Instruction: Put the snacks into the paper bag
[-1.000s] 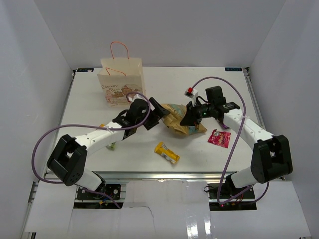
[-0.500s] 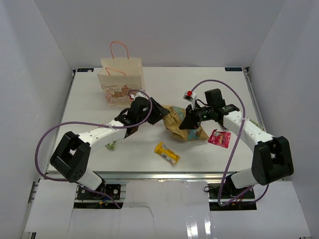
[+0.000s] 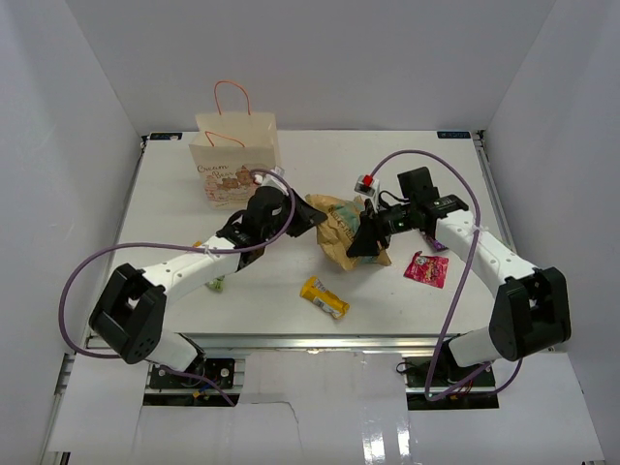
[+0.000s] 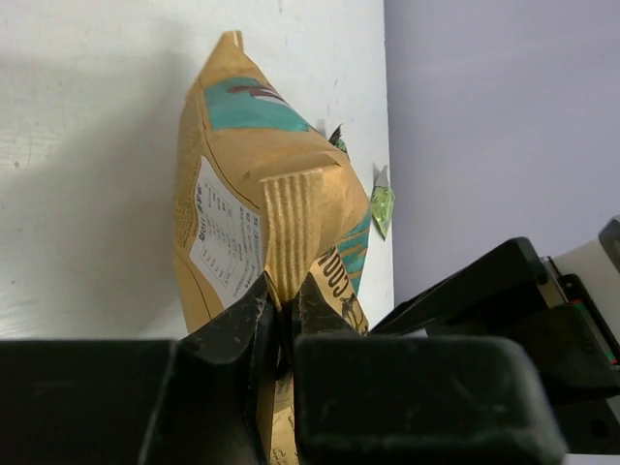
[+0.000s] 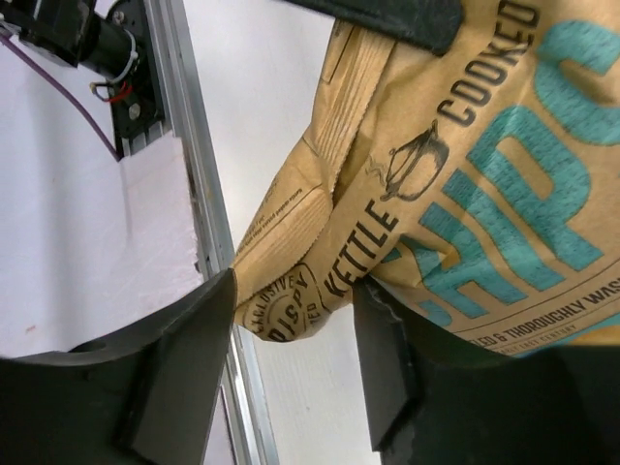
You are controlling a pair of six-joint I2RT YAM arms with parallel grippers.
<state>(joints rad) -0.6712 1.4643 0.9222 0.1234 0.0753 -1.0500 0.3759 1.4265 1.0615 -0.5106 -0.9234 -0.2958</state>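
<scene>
I will next move my left gripper up, outward and left in the top view over the paper bag's top [image 3: 236,132], then release, as the paper bag's sides stand tall.
The large gold chip bag [image 3: 339,229] with blue lettering hangs mid-table between my two grippers. My left gripper [image 3: 312,215] is shut on its crimped top seal; the left wrist view shows both fingers pinching the seal [image 4: 295,218] at the gripper [image 4: 283,310]. My right gripper [image 3: 360,238] stands open, with the bag's lower corner [image 5: 291,291] loose between its spread fingers [image 5: 387,368]. The cream paper bag [image 3: 237,160] stands upright at the back left. A yellow-orange bar [image 3: 325,297] and a red-pink pouch [image 3: 426,268] lie on the table. A small green packet [image 4: 382,205] shows beyond the bag.
White walls enclose the table on three sides. The metal front rail [image 3: 310,341] runs along the near edge. Purple cables [image 3: 455,281] loop off both arms. A small pale item [image 3: 219,284] lies half hidden under my left forearm.
My left gripper has closed on the chip bag's top seal. My right gripper has opened off the bag. The bag has shifted slightly left and stands more upright.
</scene>
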